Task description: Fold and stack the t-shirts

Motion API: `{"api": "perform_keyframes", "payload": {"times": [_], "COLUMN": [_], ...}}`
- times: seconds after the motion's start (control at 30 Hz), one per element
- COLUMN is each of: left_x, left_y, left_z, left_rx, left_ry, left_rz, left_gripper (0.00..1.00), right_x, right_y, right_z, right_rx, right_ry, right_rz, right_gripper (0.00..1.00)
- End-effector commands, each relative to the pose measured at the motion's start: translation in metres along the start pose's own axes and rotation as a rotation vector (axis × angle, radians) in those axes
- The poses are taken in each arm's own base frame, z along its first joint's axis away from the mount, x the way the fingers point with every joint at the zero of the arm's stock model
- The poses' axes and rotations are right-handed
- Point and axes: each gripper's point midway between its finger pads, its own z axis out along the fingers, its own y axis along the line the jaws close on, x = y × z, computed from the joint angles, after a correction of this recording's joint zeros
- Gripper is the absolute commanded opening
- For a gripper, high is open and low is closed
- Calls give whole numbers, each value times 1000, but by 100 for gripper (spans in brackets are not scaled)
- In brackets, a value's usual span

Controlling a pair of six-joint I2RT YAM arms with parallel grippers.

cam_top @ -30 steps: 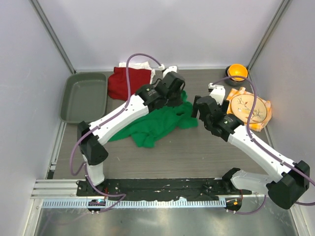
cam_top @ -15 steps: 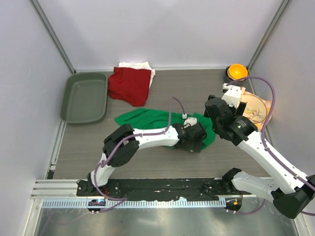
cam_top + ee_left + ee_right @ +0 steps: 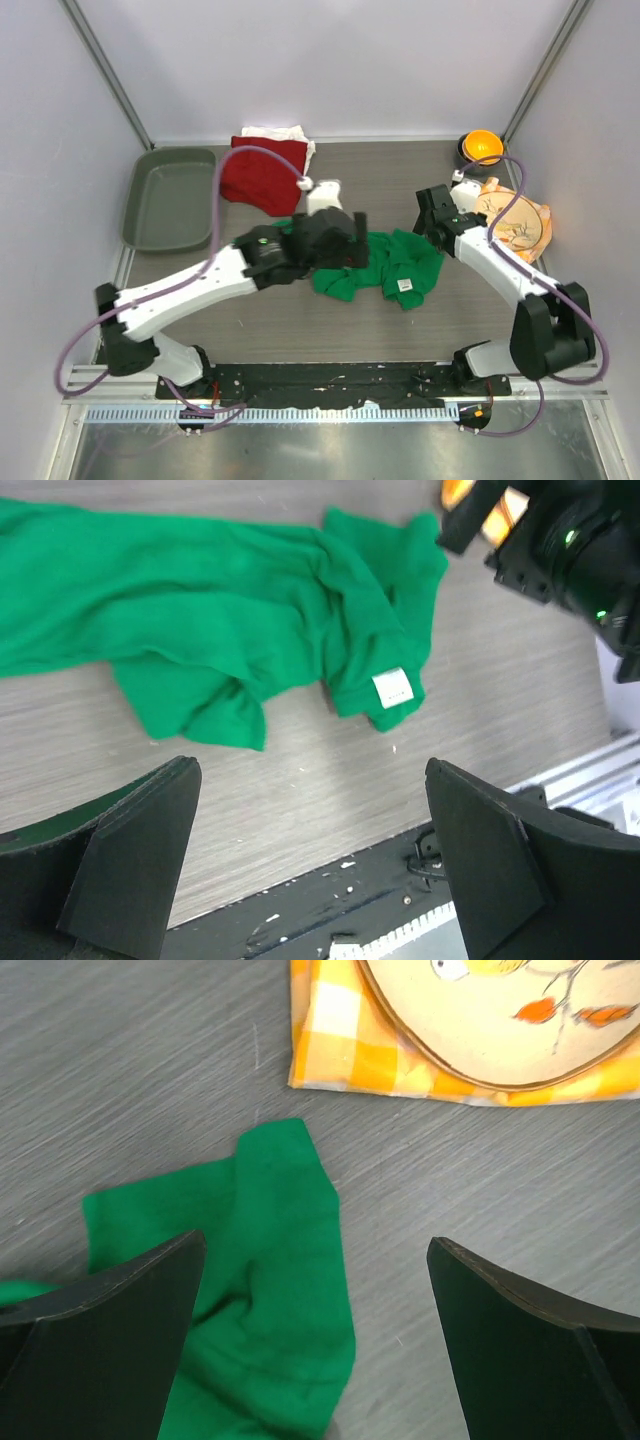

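Observation:
I should next lower my open right gripper with its fingers on either side of the green t-shirt's sleeve end, by the checked napkin to the right of it, and close them. That sleeve end sticks out clear.
The bright green t-shirt (image 3: 392, 262) lies crumpled mid-table, its white neck label (image 3: 405, 284) facing up. My left gripper (image 3: 340, 255) hovers open over its left part, holding nothing. In the left wrist view the green shirt (image 3: 230, 610) and label (image 3: 393, 687) lie beyond the open gripper (image 3: 312, 850). My right gripper (image 3: 428, 228) stands open at the shirt's far right corner. The right wrist view shows a green sleeve (image 3: 270, 1290) between the open gripper's (image 3: 315, 1340) fingers, untouched. A dark red t-shirt (image 3: 262, 175) lies at the back on a white one (image 3: 277, 132).
A grey tray (image 3: 170, 195) sits at the back left. At the right, a plate (image 3: 515, 222) rests on an orange-yellow checked napkin (image 3: 340, 1040). An orange bowl in a dark bowl (image 3: 481, 146) is in the back right corner. The black rail (image 3: 330, 380) runs along the near edge.
My left gripper has opened and drawn back from the shirt's near right edge to its left part. The green shirt went from a bunched heap to a longer band. The right gripper moved sideways and down.

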Motion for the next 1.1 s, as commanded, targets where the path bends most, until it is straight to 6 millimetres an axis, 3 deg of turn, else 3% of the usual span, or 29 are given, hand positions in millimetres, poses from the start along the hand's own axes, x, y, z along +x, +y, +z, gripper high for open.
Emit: {"api": "perform_keyframes", "payload": {"times": [0.0,0.03,0.1,0.27,0.47,0.53,0.63,0.7,0.73,0.8,0.97,1.0,1.07], "left_x": [-22,-17,-30,-27,-20,-14,-9,-8,-7,-7,5,8,13], "left_y": [88,103,129,185,218,224,235,242,245,255,287,291,301], "left_z": [-34,-34,-53,-70,-76,-71,-64,-60,-59,-54,-29,-24,-12], "left_rx": [-176,-201,-211,-292,-350,-358,-381,-394,-399,-427,-527,-540,-578], "left_ry": [-59,-54,-98,-117,-114,-95,-76,-71,-68,-64,14,26,45], "left_rz": [-16,-11,-70,-130,-142,-144,-158,-172,-176,-193,-245,-258,-311], "left_gripper": [100,100,100,100,100,100,100,100,100,100,100,100,100], "right_x": [0,-4,4,14,27,25,34,39,40,44,29,17,11], "right_y": [13,14,9,13,29,33,34,33,32,29,16,13,7], "right_z": [37,43,58,77,99,104,111,113,114,115,103,95,86], "right_rx": [-60,-72,-58,-49,-55,-59,-42,-32,-28,-9,17,12,8], "right_ry": [34,18,55,107,144,146,169,182,186,198,142,107,87], "right_rz": [154,179,193,194,189,188,176,171,170,157,147,160,162], "right_gripper": [98,97,90,81,70,67,52,36,18,1,1,1,1]}}
